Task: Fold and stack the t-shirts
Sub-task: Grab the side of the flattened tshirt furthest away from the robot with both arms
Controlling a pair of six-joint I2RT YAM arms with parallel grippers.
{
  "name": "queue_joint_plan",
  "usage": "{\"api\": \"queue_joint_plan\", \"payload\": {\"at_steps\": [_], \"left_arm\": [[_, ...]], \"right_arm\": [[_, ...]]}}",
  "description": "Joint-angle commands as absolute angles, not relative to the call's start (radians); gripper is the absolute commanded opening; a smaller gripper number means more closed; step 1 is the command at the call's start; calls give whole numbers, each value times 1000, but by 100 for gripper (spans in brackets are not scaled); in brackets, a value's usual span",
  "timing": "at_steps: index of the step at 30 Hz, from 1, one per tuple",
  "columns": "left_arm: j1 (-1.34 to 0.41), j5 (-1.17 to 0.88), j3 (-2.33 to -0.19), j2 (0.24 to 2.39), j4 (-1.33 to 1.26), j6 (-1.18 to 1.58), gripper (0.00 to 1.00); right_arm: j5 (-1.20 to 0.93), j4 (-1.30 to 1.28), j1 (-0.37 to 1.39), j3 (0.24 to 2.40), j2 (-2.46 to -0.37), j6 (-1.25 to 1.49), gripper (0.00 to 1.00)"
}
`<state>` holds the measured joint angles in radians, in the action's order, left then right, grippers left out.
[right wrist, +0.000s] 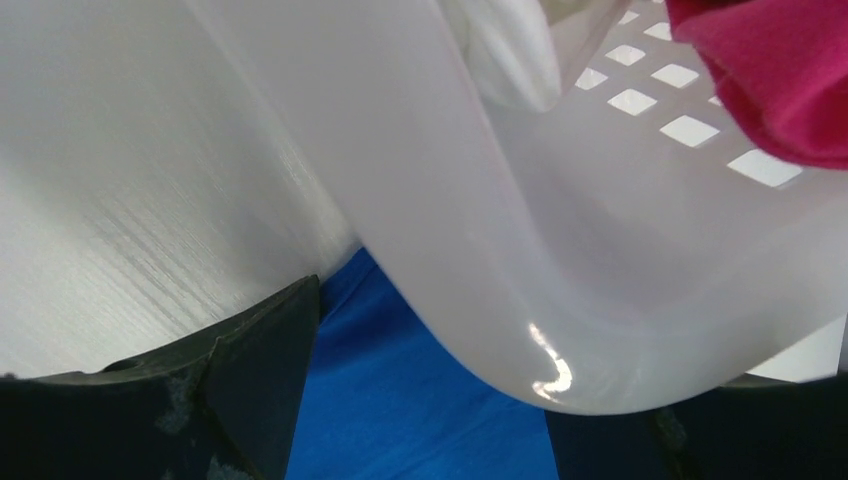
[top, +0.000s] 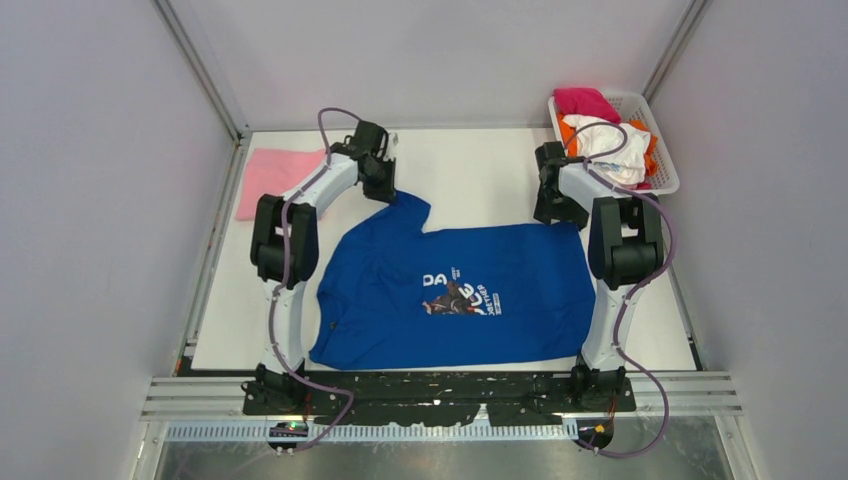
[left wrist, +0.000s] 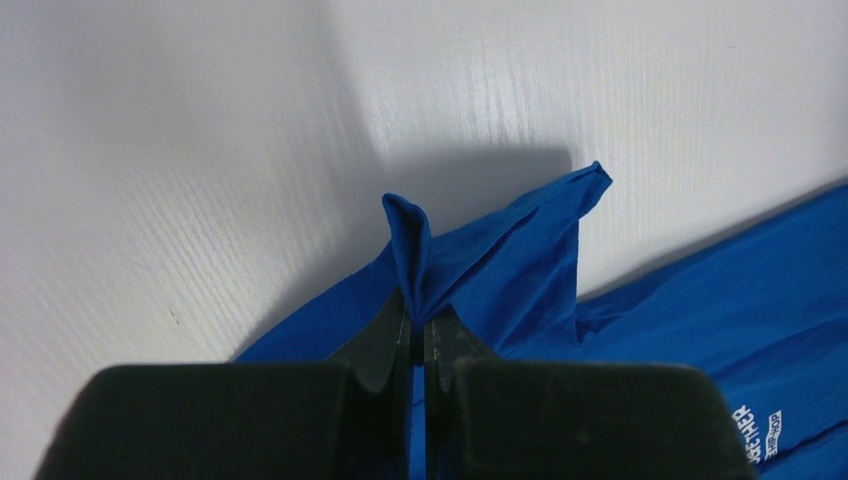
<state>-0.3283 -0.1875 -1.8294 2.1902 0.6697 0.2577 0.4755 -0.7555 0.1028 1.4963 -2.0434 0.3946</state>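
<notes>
The near part of the blue shirt lies back from the left gripper and the shirt's body is still spread flat, so the left gripper next needs to pull the pinched fold back over it and let go.
A royal-blue t-shirt (top: pixel 460 290) with a chest print (top: pixel 458 295) lies spread flat on the white table. My left gripper (top: pixel 385 190) is at its far left corner. In the left wrist view the left gripper (left wrist: pixel 418 325) is shut on a pinched fold of the blue shirt (left wrist: pixel 500 270), which rises in a peak. My right gripper (top: pixel 555 212) is at the shirt's far right corner. In the right wrist view the right gripper (right wrist: pixel 430 400) is wide open, with the blue shirt (right wrist: pixel 400 400) lying between its fingers. A folded light-pink t-shirt (top: pixel 275 175) lies at the far left.
A white slatted basket (top: pixel 668 170) at the far right holds magenta (top: pixel 585 102), orange (top: pixel 568 130) and white (top: pixel 610 135) shirts. The basket wall (right wrist: pixel 500 250) hangs right in front of my right gripper. Grey walls close in the sides and back.
</notes>
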Motion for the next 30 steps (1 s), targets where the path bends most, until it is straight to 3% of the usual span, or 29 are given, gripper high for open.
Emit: {"api": "queue_joint_plan", "payload": {"at_steps": [1,9,10,14,26,30], "left_arm": [[-331,-209,-1800,2109,625,267,0],[-334,-217,-1739,2051,597,262,0],[-334,-218,-1719,2041,587,259,0],[-334,-216,-1679,2018,569,238,0],[-336,-244,-1578,1954,512,230,0],[-336,-241,-1559,1942,506,232,0]], "right_arm": [[463,-719,107,1455,-2050,393,80],[459,-661,105,1420,-2012,419,54],[459,-658,106,1425,-2012,424,45],[452,-650,106,1426,-2004,442,30],[480,-665,102,1339,-1959,524,30],[475,-659,98,1331,-1962,558,11]]}}
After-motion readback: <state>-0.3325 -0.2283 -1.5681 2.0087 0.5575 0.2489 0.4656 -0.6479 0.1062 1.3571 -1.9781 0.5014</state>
